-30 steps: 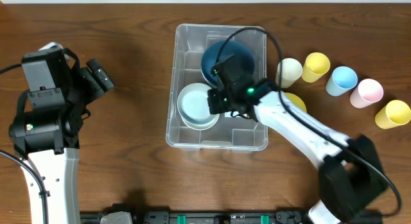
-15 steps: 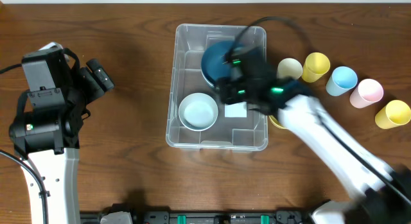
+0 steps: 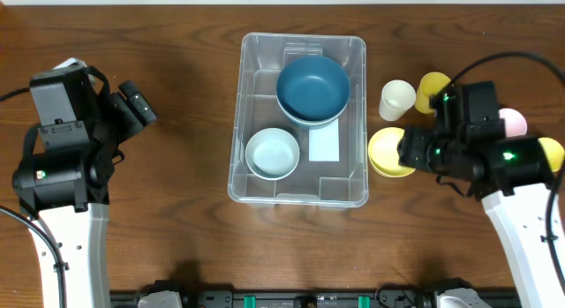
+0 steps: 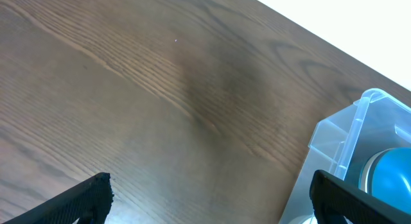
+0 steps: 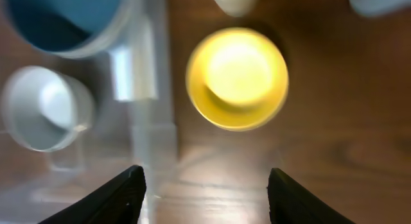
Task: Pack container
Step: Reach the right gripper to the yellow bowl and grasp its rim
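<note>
I should lower my right gripper onto the part of the yellow bowl's rim facing away from the container, as the yellow bowl [image 3: 388, 154] sits close beside the container's side.
The clear container [image 3: 237, 123] stands mid-table. Inside it, a dark blue bowl [image 3: 312, 89] sits at the back and a pale blue bowl [image 3: 272, 154] at the front left, beside a white label [image 3: 324, 145]. My right gripper [image 3: 406, 151] hovers outside the container's right wall, over a yellow bowl [image 3: 388, 154]. In the right wrist view this gripper [image 5: 205, 198] is open and empty, with the yellow bowl [image 5: 237, 78] ahead of it. My left gripper [image 3: 137, 103] stays far to the left. It is open [image 4: 212, 205] above bare wood, and the container's corner [image 4: 359, 128] shows to its right.
Several cups stand in a row right of the container: a cream one [image 3: 397, 99], a yellow one [image 3: 434, 86], a pink one [image 3: 514, 123] and another yellow one [image 3: 549, 154]. The right arm covers part of this row. The table's far edge runs along the top.
My right gripper let go of the pale blue bowl inside the container, opened, and swung right to the yellow bowl. The left arm has not moved.
</note>
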Controlling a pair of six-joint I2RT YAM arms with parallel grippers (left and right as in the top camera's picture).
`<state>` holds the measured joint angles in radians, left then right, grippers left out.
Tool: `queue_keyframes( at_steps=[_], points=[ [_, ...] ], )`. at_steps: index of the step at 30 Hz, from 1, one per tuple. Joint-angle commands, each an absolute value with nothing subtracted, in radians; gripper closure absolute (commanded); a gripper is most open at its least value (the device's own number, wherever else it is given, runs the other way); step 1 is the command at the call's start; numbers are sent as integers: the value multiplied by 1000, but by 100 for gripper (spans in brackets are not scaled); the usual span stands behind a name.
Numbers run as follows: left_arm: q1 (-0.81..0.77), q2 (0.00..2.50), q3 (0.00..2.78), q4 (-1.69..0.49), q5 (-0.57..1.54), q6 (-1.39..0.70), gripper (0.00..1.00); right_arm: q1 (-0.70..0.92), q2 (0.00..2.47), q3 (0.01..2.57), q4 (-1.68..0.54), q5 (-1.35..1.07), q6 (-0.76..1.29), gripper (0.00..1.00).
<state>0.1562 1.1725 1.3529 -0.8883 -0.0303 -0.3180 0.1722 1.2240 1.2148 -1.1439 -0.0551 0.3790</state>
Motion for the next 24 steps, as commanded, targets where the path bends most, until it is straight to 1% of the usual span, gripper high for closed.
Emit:
queue_keyframes(
  at_steps=[1, 6, 9, 11, 14, 17, 21, 24],
  points=[
    [162, 1169, 1370, -889, -38, -319, 2, 164, 1237, 1085, -1122, 4, 426, 37],
    [162, 1169, 1370, -889, -38, -319, 2, 137, 1240, 885, -931, 15, 516, 35],
    [162, 1169, 1370, -889, -38, -319, 2, 113, 1251, 812, -820, -19, 527, 37],
    [162, 1169, 1370, -889, -38, -319, 2, 99, 1268, 802, -773, -41, 527, 39],
    [162, 1169, 1370, -889, -38, -319, 2, 91, 1301, 802, -716, -42, 534, 39],
    [162, 1169, 1370, -889, -38, -319, 2, 86, 1352, 802, -706, -42, 585, 39],
    [162, 1169, 1370, -889, -38, -319, 2, 83, 1459, 802, -649, -43, 598, 39],
    [162, 1169, 1370, -889, -38, -319, 2, 80, 1535, 802, -575, -57, 598, 42]
  ],
)
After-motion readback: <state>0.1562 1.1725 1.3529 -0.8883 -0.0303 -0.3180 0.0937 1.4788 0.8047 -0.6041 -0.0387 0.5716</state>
